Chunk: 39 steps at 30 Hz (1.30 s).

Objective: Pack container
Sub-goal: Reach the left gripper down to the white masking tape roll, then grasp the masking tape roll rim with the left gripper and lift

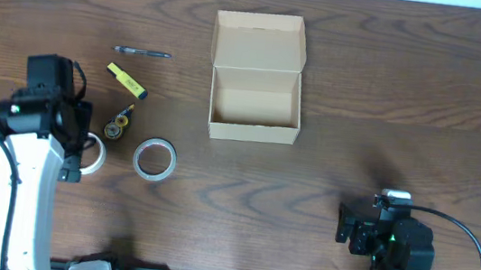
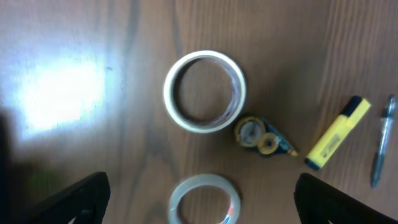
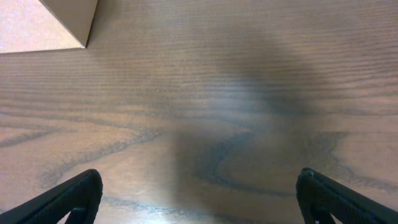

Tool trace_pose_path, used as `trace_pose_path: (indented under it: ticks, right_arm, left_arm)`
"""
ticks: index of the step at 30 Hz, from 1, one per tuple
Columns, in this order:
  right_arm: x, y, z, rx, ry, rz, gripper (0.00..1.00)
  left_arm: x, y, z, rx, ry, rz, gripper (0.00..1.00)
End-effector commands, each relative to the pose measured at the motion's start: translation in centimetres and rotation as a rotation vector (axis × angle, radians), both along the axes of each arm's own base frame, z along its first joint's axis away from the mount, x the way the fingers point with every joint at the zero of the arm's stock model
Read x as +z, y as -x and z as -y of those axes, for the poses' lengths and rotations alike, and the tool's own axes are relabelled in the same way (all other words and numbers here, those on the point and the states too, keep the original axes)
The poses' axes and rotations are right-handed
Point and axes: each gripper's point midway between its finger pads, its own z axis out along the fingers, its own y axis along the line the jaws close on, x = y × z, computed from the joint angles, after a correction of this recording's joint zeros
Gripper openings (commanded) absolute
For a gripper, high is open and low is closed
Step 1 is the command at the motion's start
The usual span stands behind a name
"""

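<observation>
The left gripper moves down astride the tape roll's near rim [image 1: 87, 171] [image 2: 169, 102] next, one finger inside. The cream tape roll lies flat below it, its middle open.
The container [image 1: 252, 130] is an open tan cardboard box at the table's middle back, its flap lid [image 1: 259, 40] folded away; its inside looks empty. Its corner shows in the right wrist view [image 3: 43, 25]. A tan tape roll [image 1: 154, 159] [image 2: 205, 91] lies flat left of the box. A clear tape roll [image 1: 93, 155] [image 2: 204, 199] lies beside it. My left gripper [image 1: 83, 147] [image 2: 202, 182] is open, high above the table near the tan roll. My right gripper [image 1: 345, 227] [image 3: 199, 186] is open and empty over bare table at the front right.
A correction tape dispenser [image 1: 117, 125] [image 2: 262, 137], a yellow highlighter [image 1: 127, 81] [image 2: 337, 134] and a pen [image 1: 141, 52] [image 2: 382, 140] lie left of the box. The table is dark wood.
</observation>
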Motion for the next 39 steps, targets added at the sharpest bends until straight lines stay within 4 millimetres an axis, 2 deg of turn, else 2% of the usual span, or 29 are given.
trace_pose_path:
  ticks: [1,3,8,14,23,30,33,35,39]
  right_arm:
    - [0.1,-0.1,0.3,-0.025,-0.009,0.007,0.99]
    - [0.1,-0.1,0.3,-0.025,-0.009,0.007,0.99]
    - [0.1,-0.1,0.3,-0.025,-0.009,0.007,0.99]
    - [0.1,-0.1,0.3,-0.025,-0.009,0.007,0.99]
    - [0.1,-0.1,0.3,-0.025,-0.009,0.007,0.99]
    - [0.1,-0.1,0.3,-0.025,-0.009,0.007,0.99]
    - [0.1,-0.1,0.3,-0.025,-0.009,0.007,0.99]
    - [0.1,-0.1,0.3,-0.025,-0.009,0.007,0.99]
    - [0.1,-0.1,0.3,-0.025,-0.009,0.007,0.99]
  left_arm:
    - [-2.6,1.1,0.2,0.034,0.011,0.035,0.96]
    - [-3.9,1.5,0.3,0.046,0.011,0.052,0.96]
    - [-6.5,4.4,0.2,0.164,0.004,0.011,0.95]
    - [-8.3,6.0,-0.1,0.253,-0.011,-0.013,0.95]
    - [-9.1,4.3,-1.9,0.279,-0.102,0.063,0.97]
    - [-10.4,2.8,-2.2,0.281,-0.100,0.065,0.97]
    - [-11.0,2.3,-2.2,0.280,-0.096,0.063,1.00]
    - [-11.3,1.9,-2.2,0.280,-0.092,0.066,0.91]
    - [-12.0,1.4,-2.3,0.278,-0.085,0.066,0.88]
